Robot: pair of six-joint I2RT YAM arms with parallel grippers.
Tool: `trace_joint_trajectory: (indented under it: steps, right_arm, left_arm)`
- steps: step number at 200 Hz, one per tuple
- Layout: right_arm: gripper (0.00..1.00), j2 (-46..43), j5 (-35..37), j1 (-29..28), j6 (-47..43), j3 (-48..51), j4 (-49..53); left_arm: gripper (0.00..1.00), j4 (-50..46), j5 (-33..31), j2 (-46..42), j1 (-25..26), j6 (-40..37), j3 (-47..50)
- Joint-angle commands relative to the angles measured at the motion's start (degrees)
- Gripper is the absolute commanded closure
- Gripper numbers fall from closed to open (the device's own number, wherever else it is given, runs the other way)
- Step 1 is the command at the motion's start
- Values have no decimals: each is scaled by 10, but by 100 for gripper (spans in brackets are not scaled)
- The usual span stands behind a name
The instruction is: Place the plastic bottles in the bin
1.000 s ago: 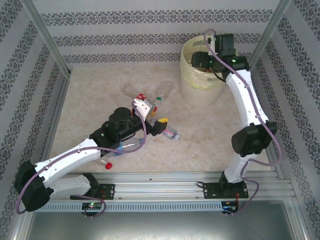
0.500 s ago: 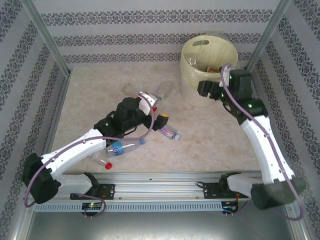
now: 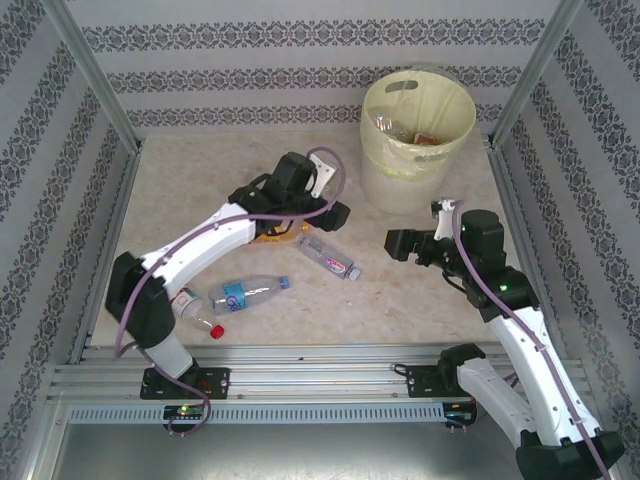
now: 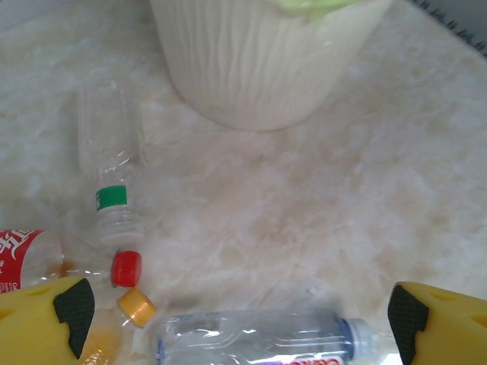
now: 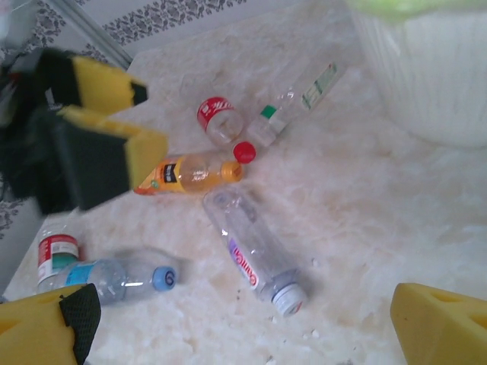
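Next, my left gripper moves down and outward, past the red cap, onto the green-labelled clear bottle's neck, since it is slim and points toward the open fingers.
Several plastic bottles lie on the table left of the pale-yellow bin [image 3: 418, 125]. My left gripper [image 3: 318, 212] hovers open and empty over them, facing the bin [image 4: 266, 61]. Below it lie a clear white-capped bottle [image 4: 259, 338], an orange-capped juice bottle [image 4: 137, 306], a red-capped bottle [image 4: 30, 255] and a green-labelled clear bottle [image 4: 110, 163]. My right gripper [image 3: 392, 243] is open and empty, high above the table at the right, facing that clear bottle [image 5: 255, 251], the juice bottle [image 5: 186, 173] and the left gripper [image 5: 141, 118]. More bottles [image 3: 245, 293] lie nearer the left base.
Some bottles lie inside the bin, which has a clear liner. A red-capped bottle [image 3: 195, 310] rests near the front rail [image 3: 320, 375]. Patterned walls and metal posts [image 3: 95, 75] close in the table on three sides.
My right arm drew back from above the bin, came down over the table to the right of the bottles, and its jaws widened. My left arm swung farther out toward the bin.
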State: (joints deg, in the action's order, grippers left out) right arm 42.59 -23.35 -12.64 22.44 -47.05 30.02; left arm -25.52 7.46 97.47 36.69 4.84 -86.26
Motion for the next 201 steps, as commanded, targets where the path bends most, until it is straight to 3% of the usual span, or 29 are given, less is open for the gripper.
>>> trace_joint_trajectory:
  steps: [1, 43, 83, 201]
  right_arm:
    - [2, -20, -38, -7, 29, 31, -30]
    - [2, -44, -26, -8, 28, 54, -13]
    - [2, -57, -26, -7, 26, 55, -4]
    - [2, -65, -16, -7, 24, 56, 13]
  left_arm:
    - [0, -90, -6, 60, -15, -7, -68]
    - [0, -183, -40, 204, -37, -41, -223]
    - [8, -249, -45, 309, -53, -66, -328]
    - [25, -293, -33, 433, -86, -66, -432]
